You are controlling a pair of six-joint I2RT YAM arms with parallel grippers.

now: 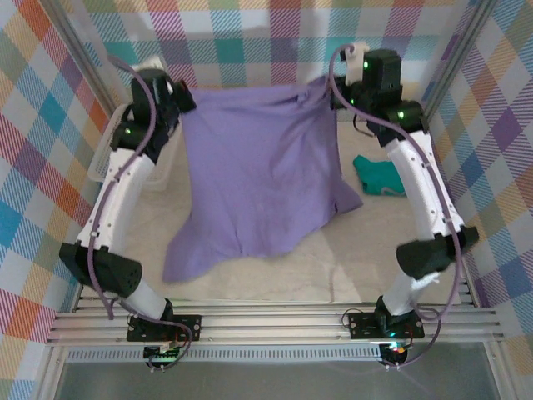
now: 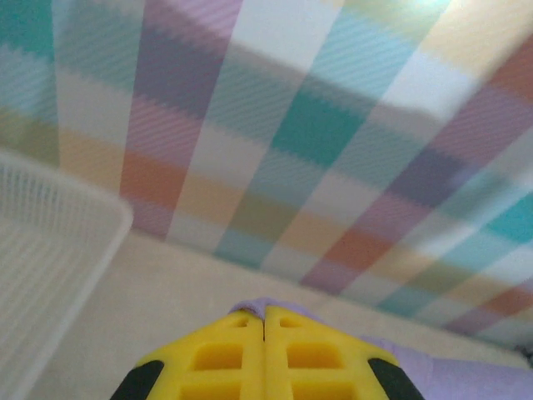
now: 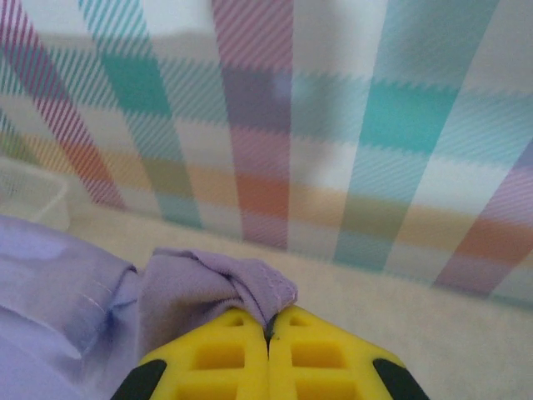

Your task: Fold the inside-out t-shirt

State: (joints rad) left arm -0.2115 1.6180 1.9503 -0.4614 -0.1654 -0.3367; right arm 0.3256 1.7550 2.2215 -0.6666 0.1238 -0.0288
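Observation:
My right gripper draws back and down next and lets go of the stitched hem while still well above the table, as the shirt already hangs spread between my two grippers and can drop onto the tabletop below.
The lavender inside-out t-shirt [image 1: 262, 171] hangs stretched between both arms at the back of the table, its lower part draping onto the table toward the front left. My left gripper [image 1: 185, 98] holds its upper left corner; in the left wrist view the yellow jaws are pressed together at my left gripper [image 2: 264, 317] with a sliver of purple cloth [image 2: 266, 305] showing past them. My right gripper [image 1: 331, 90] holds the upper right corner. In the right wrist view a bunched fold of the t-shirt [image 3: 208, 292] is pinched by my right gripper [image 3: 268, 321].
A small teal-green garment [image 1: 379, 177] lies on the table under the right arm. A white mesh basket [image 2: 50, 250] stands at the back left beside the left arm. Checkered walls enclose the table on three sides.

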